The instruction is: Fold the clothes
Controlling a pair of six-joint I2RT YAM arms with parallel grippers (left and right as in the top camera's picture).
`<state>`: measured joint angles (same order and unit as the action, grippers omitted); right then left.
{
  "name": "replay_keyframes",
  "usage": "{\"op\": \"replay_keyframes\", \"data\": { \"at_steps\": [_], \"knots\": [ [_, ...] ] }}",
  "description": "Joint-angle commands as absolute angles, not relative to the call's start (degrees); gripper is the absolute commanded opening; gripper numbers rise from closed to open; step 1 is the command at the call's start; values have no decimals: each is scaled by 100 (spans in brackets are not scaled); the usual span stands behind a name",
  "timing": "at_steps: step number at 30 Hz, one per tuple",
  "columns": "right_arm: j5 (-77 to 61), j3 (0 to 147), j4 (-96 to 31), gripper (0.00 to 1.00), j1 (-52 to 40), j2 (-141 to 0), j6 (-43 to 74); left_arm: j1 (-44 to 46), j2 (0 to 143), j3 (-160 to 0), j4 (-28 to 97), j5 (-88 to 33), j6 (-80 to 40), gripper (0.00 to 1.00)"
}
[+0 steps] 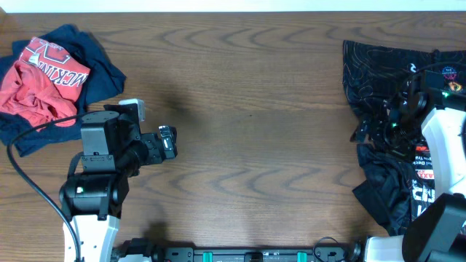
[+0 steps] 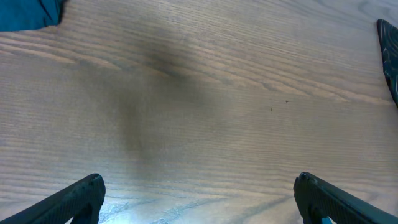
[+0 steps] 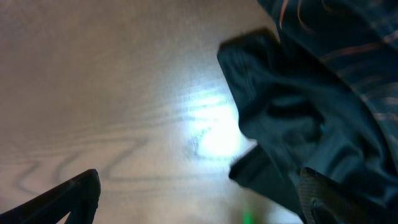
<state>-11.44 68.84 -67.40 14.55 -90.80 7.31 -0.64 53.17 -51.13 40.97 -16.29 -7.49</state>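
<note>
The jersey's lined edge (image 1: 359,110) (image 3: 296,26) is below my right gripper and outward of it, just past the plain dark flap, so my right gripper will move down and outward onto that edge.
A black jersey (image 1: 378,73) with thin contour lines and sponsor logos lies crumpled at the table's right side. My right gripper (image 1: 368,131) hovers over its left edge. In the right wrist view the jersey (image 3: 311,93) fills the right half. The right gripper (image 3: 199,199) is open, one finger over bare wood and the other over the black cloth, gripping nothing. A red shirt (image 1: 40,80) lies on a navy garment (image 1: 98,62) at the far left. My left gripper (image 1: 169,143) is open over bare wood, and in its own view (image 2: 199,199) nothing lies between the fingers.
The brown wooden table (image 1: 247,109) stretches between the two piles. A corner of the navy garment (image 2: 31,12) shows at the top left of the left wrist view and the jersey's edge (image 2: 390,56) at its far right. A black cable (image 1: 29,182) trails by the left arm.
</note>
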Motion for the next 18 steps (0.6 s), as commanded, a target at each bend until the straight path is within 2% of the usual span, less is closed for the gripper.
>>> {"op": "replay_keyframes", "data": {
  "at_steps": [1, 4, 5, 6, 10, 11, 12, 18],
  "knots": [
    [-1367, 6794, -6563, 99, 1511, -9196, 875, -84, 5413, -5229, 4045, -1577, -755, 98],
    [-1352, 6770, -6499, 99, 1511, -9216, 873, -86, 5557, -5212, 3975, -1570, -751, 86],
    [-1350, 6770, -6499, 99, 1511, -9216, 873, -86, 5640, -5190, 3938, -1527, -733, 75],
    [-1347, 6770, -6499, 99, 1511, -9216, 873, -86, 5697, -5179, 3924, -1470, -738, 70],
    [-1306, 6770, -6427, 99, 1527, -9216, 873, -97, 6077, -5172, 3872, -1378, -735, 71],
    [-1308, 6770, -6390, 99, 1555, -9216, 871, -97, 6180, -5172, 3850, -1380, -735, 79],
    [-1304, 6770, -6355, 99, 1594, -9216, 867, -97, 6278, -5172, 3830, -1380, -738, 84],
    [-1291, 6772, -6064, 99, 1892, -9216, 652, -95, 6674, -5172, 3776, -1385, -738, 84]
  ]
}}
